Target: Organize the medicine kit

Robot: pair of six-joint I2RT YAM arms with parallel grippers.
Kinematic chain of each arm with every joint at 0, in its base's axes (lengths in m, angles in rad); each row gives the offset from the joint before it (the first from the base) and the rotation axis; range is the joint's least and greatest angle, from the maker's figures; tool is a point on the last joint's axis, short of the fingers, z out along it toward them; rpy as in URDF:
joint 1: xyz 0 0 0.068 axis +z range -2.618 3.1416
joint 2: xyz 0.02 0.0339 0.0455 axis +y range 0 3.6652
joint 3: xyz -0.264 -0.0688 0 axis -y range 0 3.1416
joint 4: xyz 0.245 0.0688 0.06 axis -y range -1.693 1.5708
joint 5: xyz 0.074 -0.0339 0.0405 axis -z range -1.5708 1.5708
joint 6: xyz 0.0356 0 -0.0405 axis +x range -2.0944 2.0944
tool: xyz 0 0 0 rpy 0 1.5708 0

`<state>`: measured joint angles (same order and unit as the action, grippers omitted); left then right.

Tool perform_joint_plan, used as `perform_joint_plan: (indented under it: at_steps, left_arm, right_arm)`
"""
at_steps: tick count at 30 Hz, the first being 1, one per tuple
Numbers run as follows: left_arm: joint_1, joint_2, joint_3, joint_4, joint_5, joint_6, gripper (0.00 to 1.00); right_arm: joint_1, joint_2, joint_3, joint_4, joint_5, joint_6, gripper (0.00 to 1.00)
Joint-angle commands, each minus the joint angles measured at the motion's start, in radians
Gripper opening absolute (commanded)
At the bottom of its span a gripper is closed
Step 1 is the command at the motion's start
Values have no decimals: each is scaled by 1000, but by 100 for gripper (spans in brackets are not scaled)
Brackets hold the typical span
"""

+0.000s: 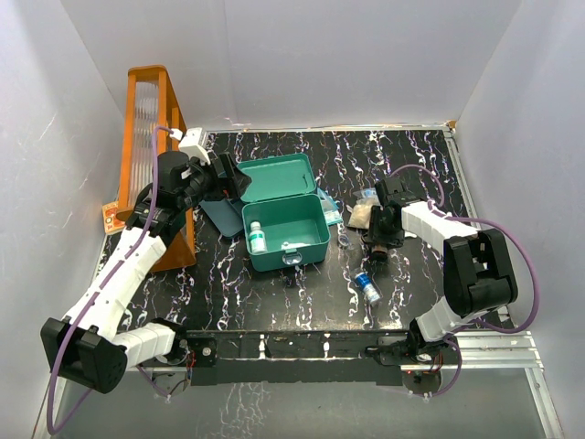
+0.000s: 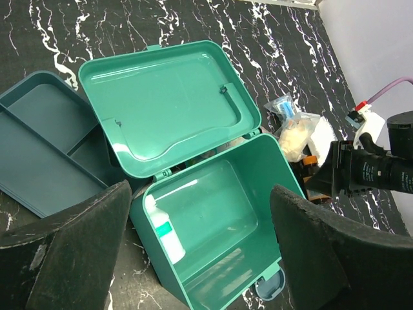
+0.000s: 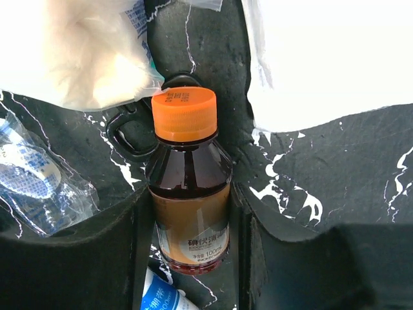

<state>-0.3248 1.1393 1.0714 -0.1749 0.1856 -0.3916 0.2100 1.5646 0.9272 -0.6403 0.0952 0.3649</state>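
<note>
The bottom of the kit beside the white bottle (image 1: 257, 239) is clear, so my right gripper should next lift, cross over the kit and lower to release the brown bottle there.
The medicine kit (image 1: 292, 259) is a teal-green box standing open in the middle of the table, its lid (image 1: 274, 178) thrown back. The whole open kit shows in the left wrist view. A white bottle (image 1: 257, 239) with a green label (image 2: 164, 231) lies inside along the left wall. My left gripper (image 1: 228, 178) hovers open above the kit's back left, nothing between its fingers (image 2: 64, 252). My right gripper (image 1: 378, 240) is to the right of the kit, shut on a brown bottle (image 3: 187, 174) with an orange cap, which lies on the table.
A flat blue-teal divided tray (image 1: 218, 212) lies behind the kit's left side. The tall orange rack (image 1: 151, 137) stands at far left. Around the brown bottle are a cotton bag (image 3: 71, 51), a white packet (image 3: 322, 51) and a wrapped bandage (image 3: 32, 181). A blue item (image 1: 367, 287) lies nearer.
</note>
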Motion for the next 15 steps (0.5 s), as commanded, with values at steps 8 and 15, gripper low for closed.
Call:
perform_joint_plan:
  at_steps: [8, 15]
  left_arm:
    - [-5, 17, -32, 28, -42, -59, 87]
    - [-5, 81, -27, 56, -41, -59, 87]
  right_arm:
    - [2, -154, 149, -16, -84, 56, 34]
    - [43, -151, 349, 4, -279, 174, 35]
